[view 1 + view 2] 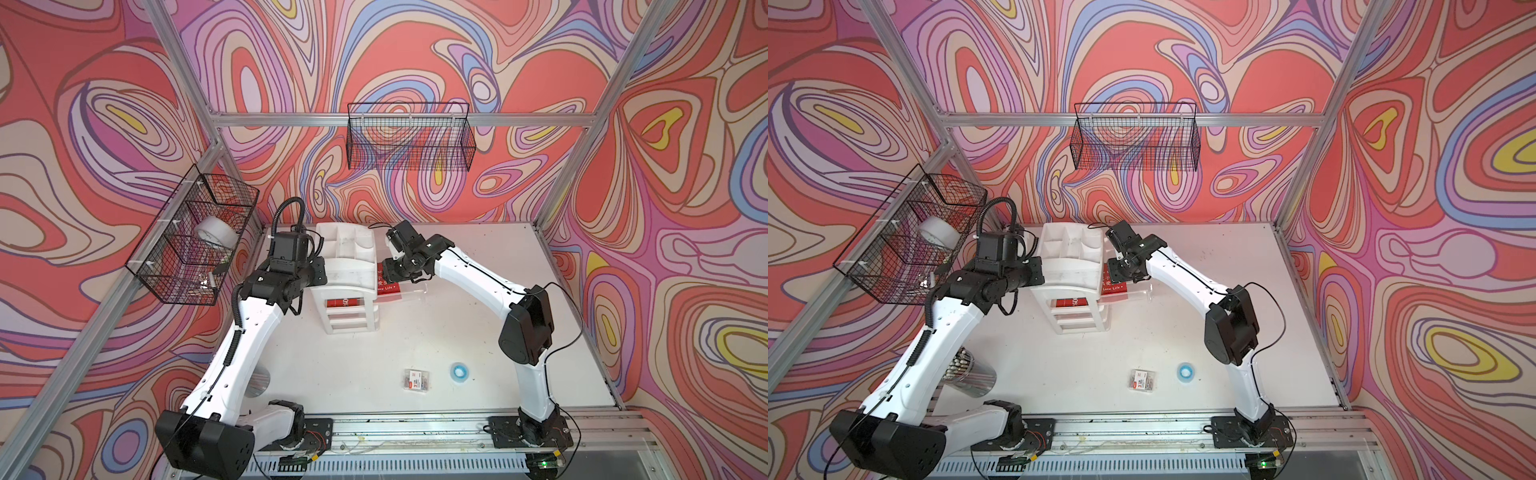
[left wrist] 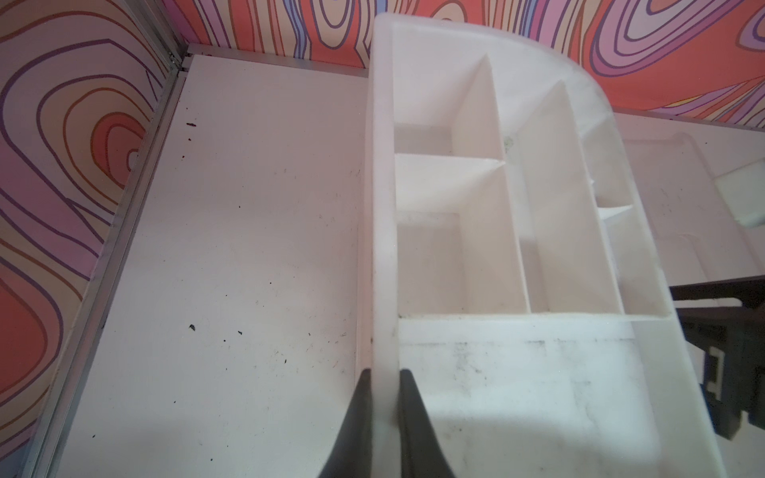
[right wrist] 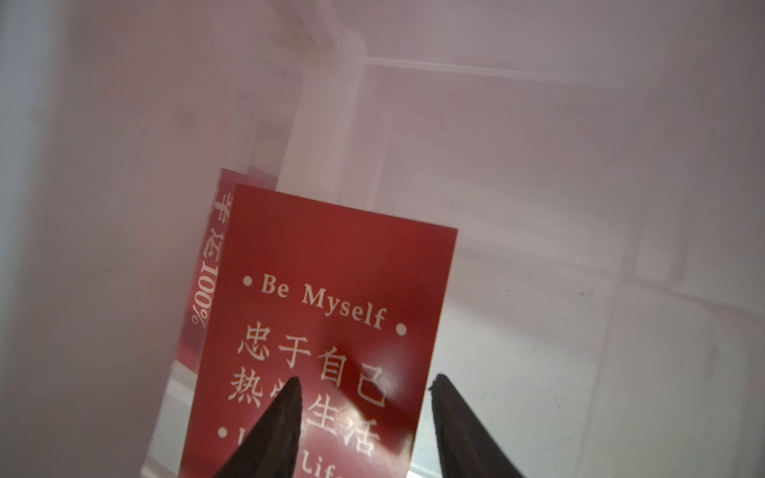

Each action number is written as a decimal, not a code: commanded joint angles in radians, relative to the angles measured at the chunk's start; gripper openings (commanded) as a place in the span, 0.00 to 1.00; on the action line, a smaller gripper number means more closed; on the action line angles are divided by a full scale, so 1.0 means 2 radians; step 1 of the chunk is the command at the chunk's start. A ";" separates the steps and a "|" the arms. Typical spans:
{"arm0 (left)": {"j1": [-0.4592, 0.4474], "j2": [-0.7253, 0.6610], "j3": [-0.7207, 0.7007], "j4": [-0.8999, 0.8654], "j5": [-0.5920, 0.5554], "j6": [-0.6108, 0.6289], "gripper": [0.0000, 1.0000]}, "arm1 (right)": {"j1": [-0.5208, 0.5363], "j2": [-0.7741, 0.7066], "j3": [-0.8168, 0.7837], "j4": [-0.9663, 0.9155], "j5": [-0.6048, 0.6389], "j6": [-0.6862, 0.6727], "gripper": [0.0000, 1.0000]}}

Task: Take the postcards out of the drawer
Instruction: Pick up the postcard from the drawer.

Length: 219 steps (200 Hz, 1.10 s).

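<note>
I will move my right gripper toward the organizer, its outer finger meeting the postcard's free long edge (image 1: pixel 398 288) (image 3: pixel 425 373), and close there, as the open fingers straddle that edge.
A red postcard (image 3: pixel 331 298) reading "Be Myself" lies flat in the clear drawer (image 3: pixel 579 331), which stands out from the right side of the white organizer (image 1: pixel 349 266). My right gripper (image 3: pixel 367 380) hovers open just above it, one finger over the card and the other past its edge. The edge of a second postcard (image 3: pixel 207 285) marked "100%" shows dimly through the translucent plastic. In both top views a red "100%" postcard (image 1: pixel 347 302) sits in the organizer's front. My left gripper (image 2: pixel 386 372) is shut on the organizer's side wall.
Wire baskets hang on the back wall (image 1: pixel 409 137) and the left wall (image 1: pixel 195 237), the latter holding a tape roll. A small clear packet with a red label (image 1: pixel 415 379) and a blue ring (image 1: pixel 461 370) lie near the front. A metal cup (image 1: pixel 971 374) stands behind my left arm.
</note>
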 commanded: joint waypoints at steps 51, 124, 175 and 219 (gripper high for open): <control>0.001 -0.008 -0.004 0.013 -0.008 0.016 0.00 | 0.003 0.011 0.008 0.013 -0.038 0.006 0.53; 0.001 -0.010 -0.005 0.013 -0.005 0.016 0.00 | 0.003 -0.035 -0.011 0.057 -0.079 0.010 0.51; 0.001 -0.008 -0.005 0.015 -0.005 0.016 0.00 | 0.003 -0.052 -0.026 0.067 -0.084 0.011 0.46; 0.001 -0.004 -0.002 0.018 -0.003 0.016 0.00 | 0.003 -0.050 -0.045 0.078 -0.093 0.017 0.40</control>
